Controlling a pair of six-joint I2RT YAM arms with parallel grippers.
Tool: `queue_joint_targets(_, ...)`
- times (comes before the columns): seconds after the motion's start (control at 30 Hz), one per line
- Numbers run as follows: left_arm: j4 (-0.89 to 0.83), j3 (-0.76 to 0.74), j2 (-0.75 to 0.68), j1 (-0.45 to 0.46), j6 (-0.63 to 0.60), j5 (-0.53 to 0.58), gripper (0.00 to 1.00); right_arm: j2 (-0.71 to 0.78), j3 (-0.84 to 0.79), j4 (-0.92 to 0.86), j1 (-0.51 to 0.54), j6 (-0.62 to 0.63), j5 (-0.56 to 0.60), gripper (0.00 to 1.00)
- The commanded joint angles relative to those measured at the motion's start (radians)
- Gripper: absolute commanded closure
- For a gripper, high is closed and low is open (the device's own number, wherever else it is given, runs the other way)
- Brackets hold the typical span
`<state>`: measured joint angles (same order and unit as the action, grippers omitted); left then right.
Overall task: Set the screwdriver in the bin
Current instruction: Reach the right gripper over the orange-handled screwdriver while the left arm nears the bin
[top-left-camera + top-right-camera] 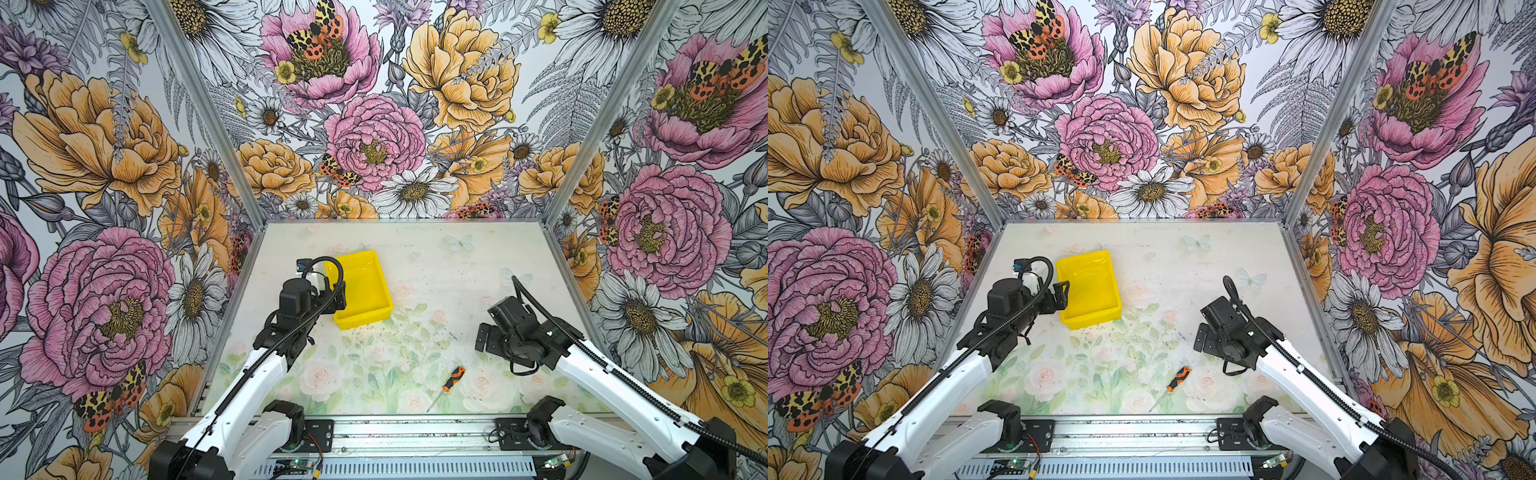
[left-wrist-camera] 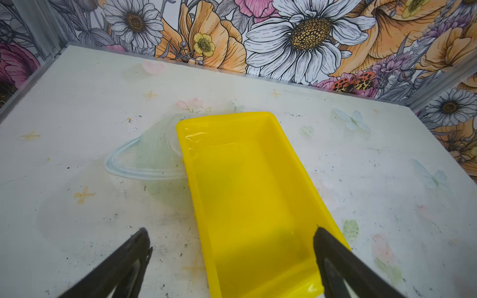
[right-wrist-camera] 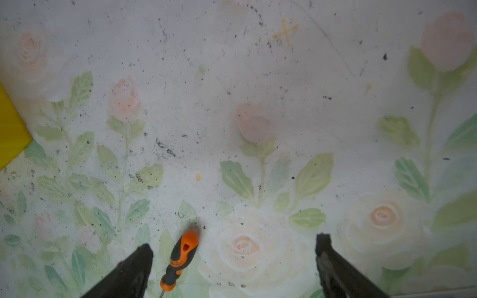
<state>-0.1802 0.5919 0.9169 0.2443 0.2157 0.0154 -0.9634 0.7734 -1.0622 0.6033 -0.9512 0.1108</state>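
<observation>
My right gripper will move back and down next until its fingers are on both sides of the screwdriver's handle [image 1: 453,377] [image 3: 180,258], and then close, because the handle is still off-center, beside one finger.
The screwdriver [image 1: 452,379] [image 1: 1177,378], with an orange-and-black handle and a thin shaft, lies flat on the table near the front edge, right of centre. My right gripper [image 1: 482,336] [image 1: 1200,336] hangs open above the table, a little behind and to the right of it. In the right wrist view the screwdriver's handle [image 3: 180,258] lies just inside one finger of this gripper [image 3: 234,241], which holds nothing. The yellow bin [image 1: 365,319] [image 1: 1092,319] sits left of centre and is empty. My left gripper [image 1: 334,297] [image 1: 1061,293] [image 2: 231,231] is open over the near left part of the bin [image 2: 247,193].
Floral walls with metal corner posts enclose the table on three sides. A metal rail [image 1: 415,432] with both arm bases runs along the front edge. A corner of the bin [image 3: 10,129] shows in the right wrist view. The table mat bears a faded flower print and dark specks.
</observation>
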Motion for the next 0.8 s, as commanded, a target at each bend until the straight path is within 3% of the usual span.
queue_joint_targets(0.0, -0.086, 0.044, -0.033, 0.022, -0.054, -0.138, 0.01, -0.017, -0.019, -0.037, 0.046, -0.071, -0.055, 0.01)
queue_joint_targets(0.1, -0.127, 0.043, -0.069, 0.067, -0.074, -0.227, 0.01, -0.034, -0.037, -0.019, 0.100, -0.100, -0.067, 0.01)
queue_joint_targets(0.33, -0.145, 0.021, -0.119, 0.216, -0.050, -0.169, 0.01, -0.101, -0.089, 0.119, 0.184, -0.135, -0.100, 0.00)
queue_joint_targets(0.63, -0.207, -0.001, -0.209, 0.251, -0.043, -0.073, 0.01, -0.266, -0.067, 0.251, 0.303, -0.126, -0.122, 0.02)
queue_joint_targets(0.77, -0.219, 0.002, -0.212, 0.249, -0.053, -0.046, 0.01, -0.306, -0.069, 0.282, 0.326, -0.127, -0.122, 0.07)
